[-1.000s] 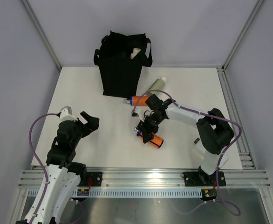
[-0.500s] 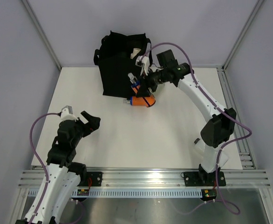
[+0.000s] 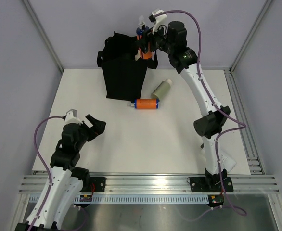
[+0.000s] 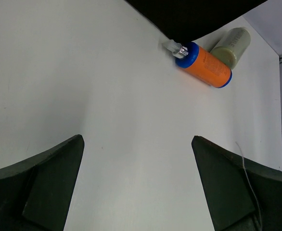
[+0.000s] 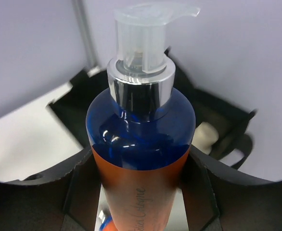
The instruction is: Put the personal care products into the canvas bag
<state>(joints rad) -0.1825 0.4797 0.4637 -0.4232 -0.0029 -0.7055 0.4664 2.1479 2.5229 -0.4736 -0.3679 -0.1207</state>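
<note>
Next, my right gripper needs to move across and down to release the orange pump bottle, since the bag's open top lies below it and to its left in the top view.
My right gripper is shut on an orange pump bottle with a blue end and holds it high above the open top of the black canvas bag. A cream bottle top shows inside the bag. A second orange bottle with a blue end lies on the table just right of the bag's foot, and it also shows in the left wrist view. A sage green bottle lies behind it. My left gripper is open and empty over the near left of the table.
The white table is walled by grey panels at back and sides. An aluminium rail runs along the near edge at the arm bases. The bag stands at the back, left of centre.
My right gripper lifted the orange bottle from the table's middle, carried it back and up, and now holds it over the bag's mouth. The left arm has barely moved.
</note>
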